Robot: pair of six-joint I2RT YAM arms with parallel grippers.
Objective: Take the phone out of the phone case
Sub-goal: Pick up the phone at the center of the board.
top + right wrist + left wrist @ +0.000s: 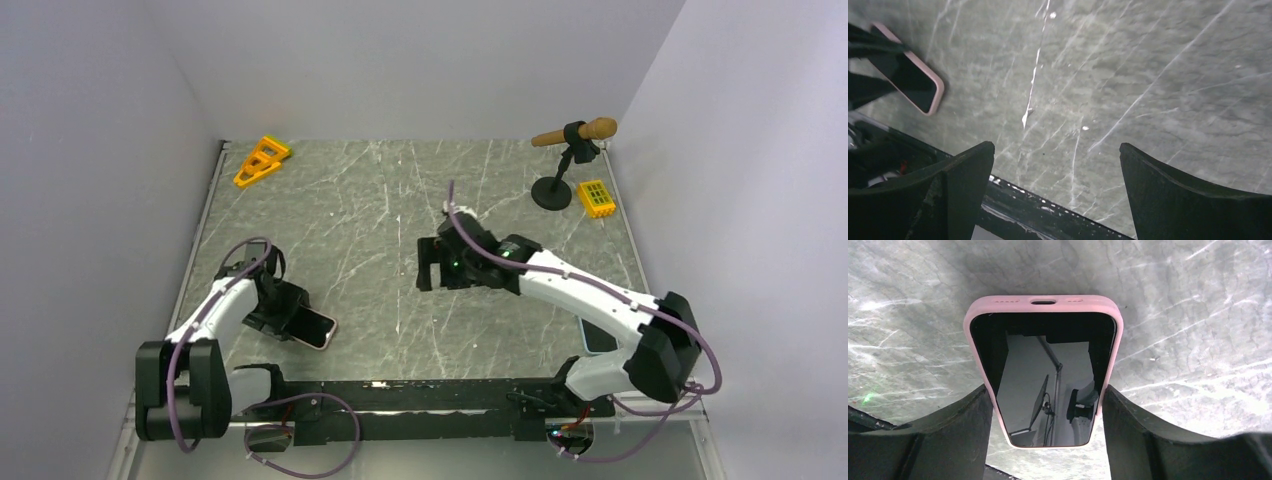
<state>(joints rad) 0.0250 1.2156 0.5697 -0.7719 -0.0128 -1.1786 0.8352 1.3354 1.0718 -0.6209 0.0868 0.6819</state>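
The right gripper comes down to its left in the top view next, onto the rim of the cased phone [314, 328] [917, 79], which my left gripper holds.
The phone [316, 329], in a pink case, lies near the front left of the marble table with its dark screen [1048, 380] facing up. The pink case rim [1043, 301] wraps round the screen. My left gripper [290, 318] is shut on the cased phone, with its fingers [963, 430] pressed against both long sides. My right gripper [430, 265] is open and empty over the middle of the table. In the right wrist view [1057, 165] nothing lies between its jaws, and the phone [910, 80] shows at the upper left.
An orange triangular piece [262, 160] lies at the back left. A black stand holding a tan microphone [575, 140] and a yellow block [596, 198] are at the back right. A black rail [400, 395] runs along the near edge. Walls close in on both sides.
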